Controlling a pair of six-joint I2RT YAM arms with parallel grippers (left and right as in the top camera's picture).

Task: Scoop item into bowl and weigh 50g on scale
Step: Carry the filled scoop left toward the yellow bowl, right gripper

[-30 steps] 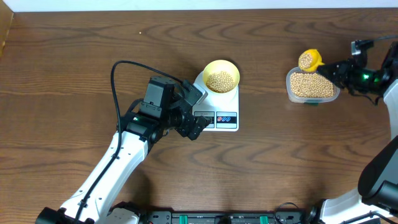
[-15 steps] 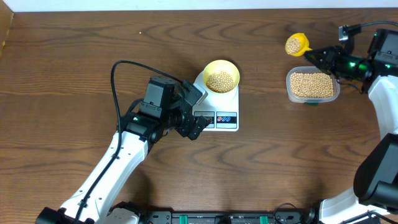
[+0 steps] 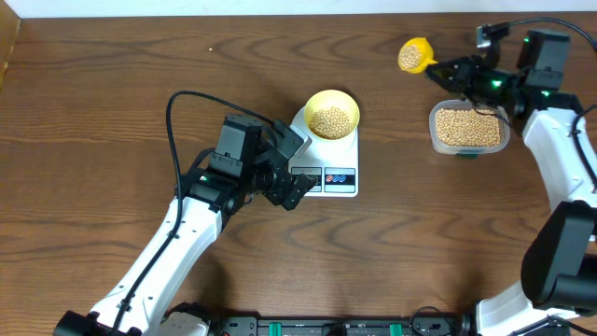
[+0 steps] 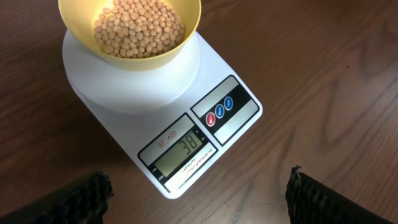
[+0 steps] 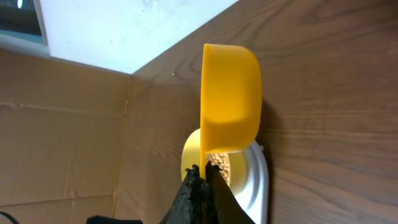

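My right gripper should move the filled scoop across toward the far rim of the pale yellow bowl, because the display (image 4: 183, 148) shows less than the target weight.
The pale yellow bowl (image 3: 332, 101) holds a heap of beige beans (image 3: 331, 122) and stands on the white scale (image 3: 347, 154). In the left wrist view the bowl (image 4: 186, 43) sits on the scale's platform (image 4: 134, 87), and the display (image 4: 183, 148) reads 38. My left gripper (image 3: 300, 166) stands open at the scale's near left corner, its fingers (image 4: 329, 199) wide apart over bare wood. My right gripper (image 3: 444, 67) is shut on the handle of a yellow scoop (image 3: 413, 54) filled with beans, held in the air at the far right. In the right wrist view the scoop (image 5: 230, 99) shows side-on.
A clear plastic tub (image 3: 434, 131) full of beans sits at the right, just under my right arm. A black cable (image 3: 173, 112) loops up from the left arm. Cardboard (image 3: 7, 47) borders the far left corner.
My right gripper has carried the loaded scoop up out of the tub, leftward and toward the table's far edge. The left arm, bowl and scale have not moved.
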